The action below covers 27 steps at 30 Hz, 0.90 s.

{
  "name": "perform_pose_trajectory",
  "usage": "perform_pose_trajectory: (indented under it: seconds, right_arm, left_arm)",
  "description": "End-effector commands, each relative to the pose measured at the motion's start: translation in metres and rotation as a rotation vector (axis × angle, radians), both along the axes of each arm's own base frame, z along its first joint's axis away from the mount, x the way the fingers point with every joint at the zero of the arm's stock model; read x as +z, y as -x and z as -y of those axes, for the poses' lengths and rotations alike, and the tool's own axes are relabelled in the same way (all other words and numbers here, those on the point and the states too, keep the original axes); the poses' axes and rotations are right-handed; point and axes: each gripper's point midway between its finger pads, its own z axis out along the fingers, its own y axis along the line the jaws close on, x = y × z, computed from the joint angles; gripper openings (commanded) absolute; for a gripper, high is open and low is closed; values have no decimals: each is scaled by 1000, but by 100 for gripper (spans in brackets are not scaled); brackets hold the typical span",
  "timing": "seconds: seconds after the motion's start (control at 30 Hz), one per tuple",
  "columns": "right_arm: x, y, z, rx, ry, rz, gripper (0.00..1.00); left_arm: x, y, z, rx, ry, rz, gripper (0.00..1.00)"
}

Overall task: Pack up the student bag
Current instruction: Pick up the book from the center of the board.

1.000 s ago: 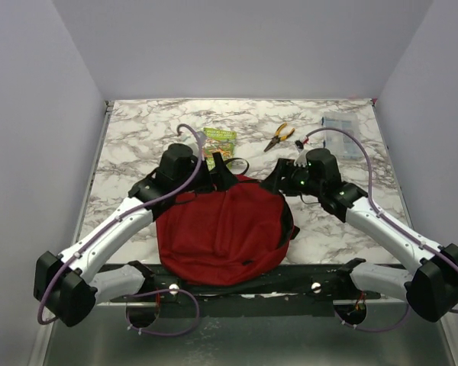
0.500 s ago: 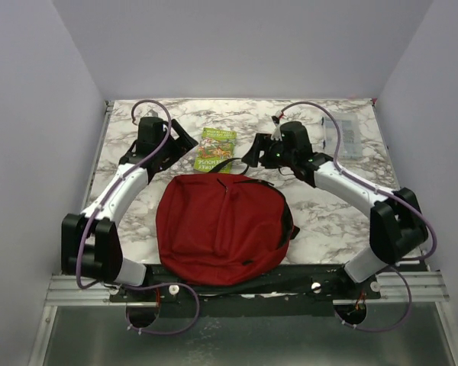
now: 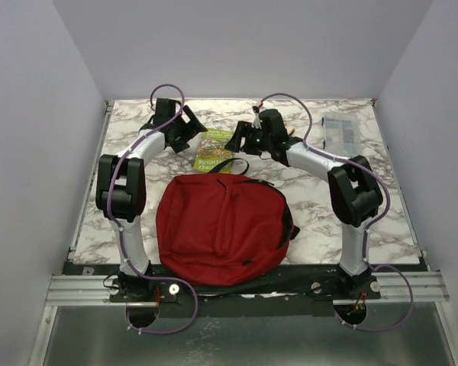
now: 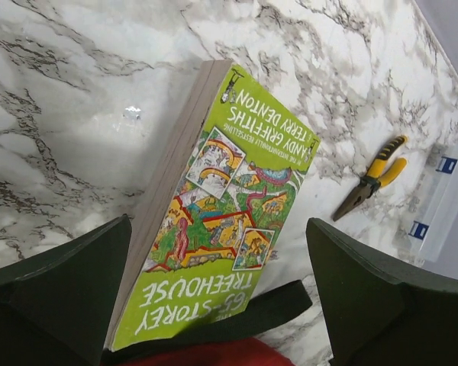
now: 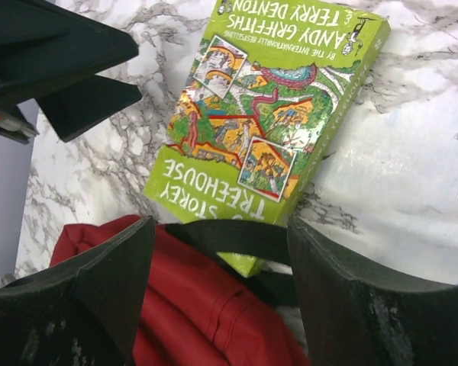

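Observation:
I will bring my left gripper down and across, to the right in the top view, onto the green paperback's page edge (image 3: 199, 148) (image 4: 170, 175), since it faces my gripper's fingers.
The student bag (image 3: 221, 229), dark red with black zips, lies open along its right side and flat at the near middle of the table. Its black top handle (image 5: 237, 236) rests over the near end of a green paperback (image 3: 216, 151). My left gripper (image 3: 192, 131) hovers open just left of the book. In the left wrist view the book (image 4: 221, 206) lies between and beyond its spread fingers. My right gripper (image 3: 233, 143) hangs open at the book's right side. Its fingers frame the handle and the bag's red top (image 5: 191, 313). Neither gripper holds anything.
Yellow-handled pliers (image 4: 370, 177) lie on the marble to the right of the book, mostly hidden behind my right arm in the top view. A clear plastic case (image 3: 342, 131) sits at the far right corner. Grey walls close the table on three sides.
Both arms have swung from over the bag's far edge out to the back of the table, closing in on the book from either side. The left jaws stand slightly wider.

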Motion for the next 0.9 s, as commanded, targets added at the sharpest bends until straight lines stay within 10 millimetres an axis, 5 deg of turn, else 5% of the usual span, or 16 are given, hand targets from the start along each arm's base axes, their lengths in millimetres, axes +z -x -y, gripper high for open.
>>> perform_pose_trajectory:
  seconds: [0.0, 0.43, 0.87]
  right_arm:
    - [-14, -14, -11, 18, -48, -39, 74]
    - [-65, -18, -21, 7, -136, -168, 71]
    - [-58, -14, -27, 24, -253, -186, 66]
  left_arm:
    - [-11, -7, -4, 95, 21, -76, 98]
    - [-36, 2, 44, -15, 234, -231, 96]
    - [-7, 13, 84, -251, 266, -123, 45]
